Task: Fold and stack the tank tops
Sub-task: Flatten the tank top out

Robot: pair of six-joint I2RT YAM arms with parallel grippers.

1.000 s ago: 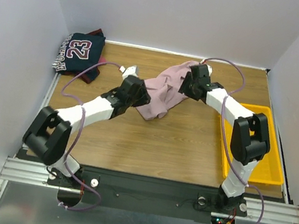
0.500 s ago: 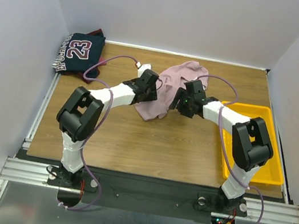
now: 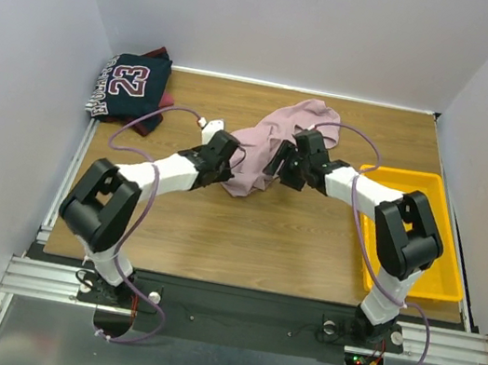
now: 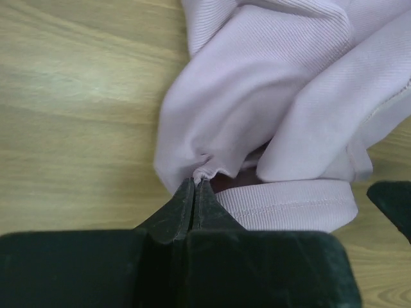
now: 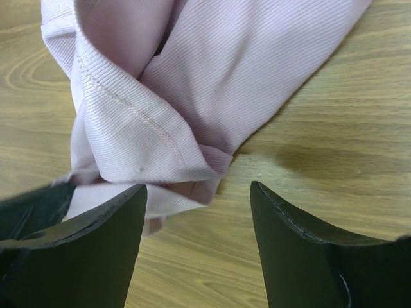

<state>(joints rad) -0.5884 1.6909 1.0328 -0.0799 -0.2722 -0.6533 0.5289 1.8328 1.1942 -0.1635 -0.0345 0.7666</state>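
The pink tank top's near edge lies bunched, so my left gripper next needs to pull its pinch of pink cloth (image 4: 257, 96) back onto the bare wood nearer the base and release it.
The pink tank top (image 3: 276, 136) lies crumpled in the middle of the table. My left gripper (image 3: 228, 158) is at its lower left edge, shut on a small pinch of the pink cloth (image 4: 257, 96); the pinched fold shows right at the closed tips of that gripper (image 4: 196, 182). My right gripper (image 3: 278, 163) hangs open over the garment's lower right edge. In the right wrist view the gripper (image 5: 199, 190) shows bare wood between its fingers and the pink hem (image 5: 192, 83) lies just ahead. The navy "23" tank top (image 3: 130, 84) lies at the back left on a maroon one (image 3: 149, 124).
A yellow plastic tray (image 3: 441, 274) sits at the right edge, partly under the right arm. White walls close in the table on three sides. Purple cables loop over both arms.
My left gripper has shut on the pink top's lower left edge and drawn back slightly to the left. The right gripper has slid left along the cloth's lower edge and stays open.
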